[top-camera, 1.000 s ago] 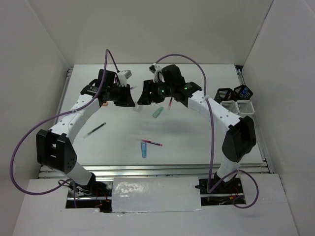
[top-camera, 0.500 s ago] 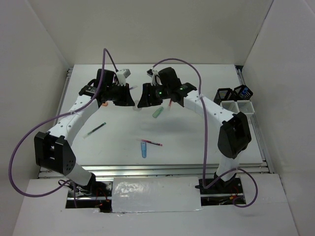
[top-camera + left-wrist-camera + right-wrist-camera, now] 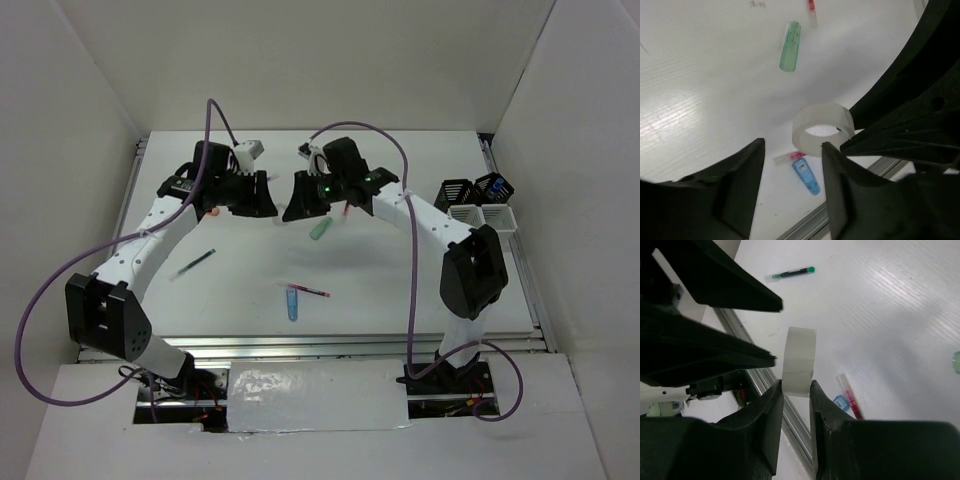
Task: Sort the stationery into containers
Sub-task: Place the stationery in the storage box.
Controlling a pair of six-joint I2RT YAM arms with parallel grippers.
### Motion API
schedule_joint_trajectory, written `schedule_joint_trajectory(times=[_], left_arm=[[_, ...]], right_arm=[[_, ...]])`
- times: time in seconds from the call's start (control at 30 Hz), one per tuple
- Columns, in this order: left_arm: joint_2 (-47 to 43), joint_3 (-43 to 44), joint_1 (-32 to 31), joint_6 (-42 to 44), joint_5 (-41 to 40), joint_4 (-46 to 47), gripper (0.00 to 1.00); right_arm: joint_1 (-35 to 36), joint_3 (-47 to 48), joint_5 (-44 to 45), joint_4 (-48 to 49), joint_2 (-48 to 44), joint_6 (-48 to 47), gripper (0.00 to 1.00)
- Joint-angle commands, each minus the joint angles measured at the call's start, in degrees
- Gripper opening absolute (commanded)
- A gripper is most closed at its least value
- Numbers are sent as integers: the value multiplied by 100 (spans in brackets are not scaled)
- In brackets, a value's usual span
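Observation:
Only my right gripper holds the white tape roll [image 3: 799, 361]. It swings away from my left gripper and over the white container nearest the side next.
A white tape roll [image 3: 799, 361] hangs in the air between the two grippers at the back middle of the table. My right gripper [image 3: 796, 387] is shut on its flat sides. My left gripper [image 3: 792, 150] stands open, jaws wide apart, with the roll [image 3: 822, 136] just past the tip of its right finger. On the table lie a pale green tube [image 3: 320, 229], a blue marker [image 3: 292, 302] beside a red pen [image 3: 312, 291], a dark pen [image 3: 196, 263] and an orange piece [image 3: 214, 212]. The containers [image 3: 478, 200] stand at the right edge.
Both arms reach to the back middle, and my left gripper [image 3: 266, 196] and right gripper [image 3: 292, 198] nearly touch. A second red pen [image 3: 811, 10] lies beyond the green tube [image 3: 790, 46]. A metal rail runs along the table's near edge.
My left gripper has opened and let go of the tape roll. The right gripper has shut on the roll. The right arm has moved down a little; the left arm has barely moved.

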Motion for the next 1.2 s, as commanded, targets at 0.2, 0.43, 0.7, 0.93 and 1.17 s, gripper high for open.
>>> schedule_joint_trajectory(times=[0.2, 0.43, 0.7, 0.93, 1.17], left_arm=[[-852, 51, -12, 498, -898, 390, 99], [-721, -116, -38, 603, -899, 382, 99], [-378, -81, -38, 639, -942, 338, 99], [-377, -283, -38, 682, -1048, 373, 99], [-421, -450, -38, 665, -1057, 531, 99]], right_arm=[[-1874, -276, 558, -623, -1038, -1142, 0], [-3624, 267, 2262, -1801, -1039, -3179, 0], [-4293, 980, 3591, -2434, 112, -4308, 0], [-4460, 1235, 3837, -2487, 473, -4405, 0], [-4890, 841, 3644, -2664, -245, -4528, 1]])
